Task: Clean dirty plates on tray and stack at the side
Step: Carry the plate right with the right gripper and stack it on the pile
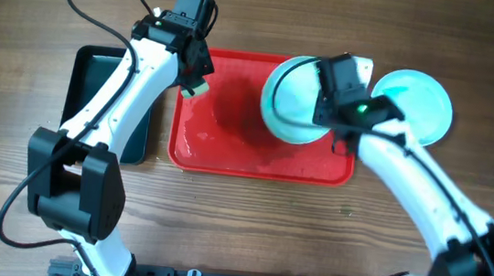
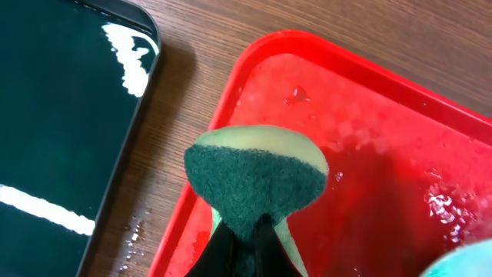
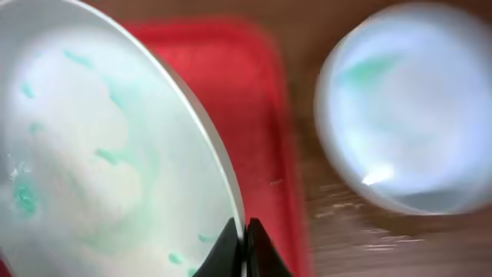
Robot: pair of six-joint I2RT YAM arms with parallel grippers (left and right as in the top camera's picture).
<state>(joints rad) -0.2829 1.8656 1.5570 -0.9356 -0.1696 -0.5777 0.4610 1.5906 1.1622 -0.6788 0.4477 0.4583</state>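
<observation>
The right gripper moves past the red tray's rim next and lowers the plate onto the turquoise plate (image 1: pixel 416 105), since that plate already lies aside on the wood.
A red tray (image 1: pixel 228 145) lies mid-table, wet inside (image 2: pixel 384 177). My right gripper (image 1: pixel 336 100) (image 3: pixel 244 231) is shut on the rim of a plate (image 1: pixel 289 101) (image 3: pixel 92 154), pale with teal-green smears, tilted above the tray's right part. A turquoise plate (image 1: pixel 416 105) (image 3: pixel 407 108) lies on the wood right of the tray. My left gripper (image 1: pixel 193 82) (image 2: pixel 250 246) is shut on a green sponge (image 2: pixel 257 177) (image 1: pixel 193 88), held over the tray's left rim.
A dark green tray (image 1: pixel 95 94) (image 2: pixel 54 115) sits left of the red tray. Water drops lie on the wood between them (image 2: pixel 138 227). Both white arms reach in from the near edge.
</observation>
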